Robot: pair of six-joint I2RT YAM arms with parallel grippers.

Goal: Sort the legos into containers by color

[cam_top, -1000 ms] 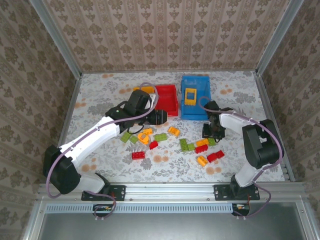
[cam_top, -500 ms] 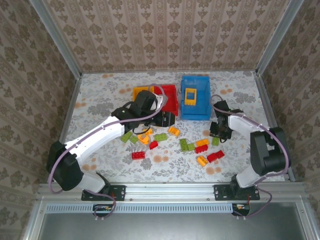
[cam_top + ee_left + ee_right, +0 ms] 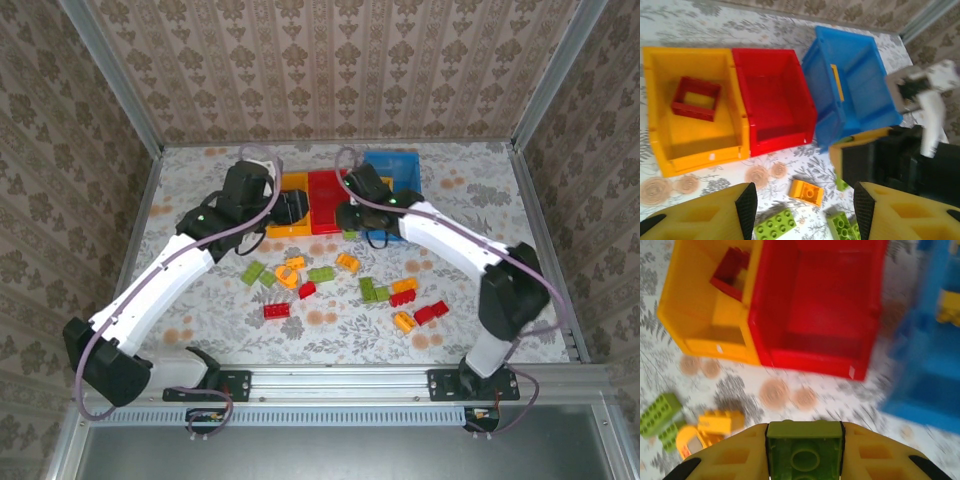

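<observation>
My right gripper moves outward over the red bin's bottom next and releases the lime green lego (image 3: 805, 452), since that empty bin lies just outward of my gripper.
Three bins stand side by side at the back: a yellow-orange bin (image 3: 660, 125) holding a red open frame (image 3: 695, 97), an empty red bin (image 3: 772, 100), and a blue bin (image 3: 930, 355) holding a yellow frame (image 3: 950, 307). My left gripper (image 3: 802, 205) hangs open over the table in front of the bins, near the yellow-orange bin (image 3: 296, 183). My right gripper (image 3: 805, 440) is shut on a lime green lego (image 3: 805, 452), just in front of the red bin (image 3: 325, 200). The right gripper (image 3: 350, 222) reaches across from the right.
Loose legos lie scattered mid-table: green (image 3: 253, 272), orange (image 3: 290, 275), green (image 3: 321, 273), orange (image 3: 347, 262), red (image 3: 277, 310), red (image 3: 431, 313), orange (image 3: 404, 321). An orange brick (image 3: 806, 192) lies below my left gripper. Patterned walls enclose the table.
My right arm swung from the table's right side leftward to the front of the red bin. My left gripper pulled back and left toward the yellow-orange bin.
</observation>
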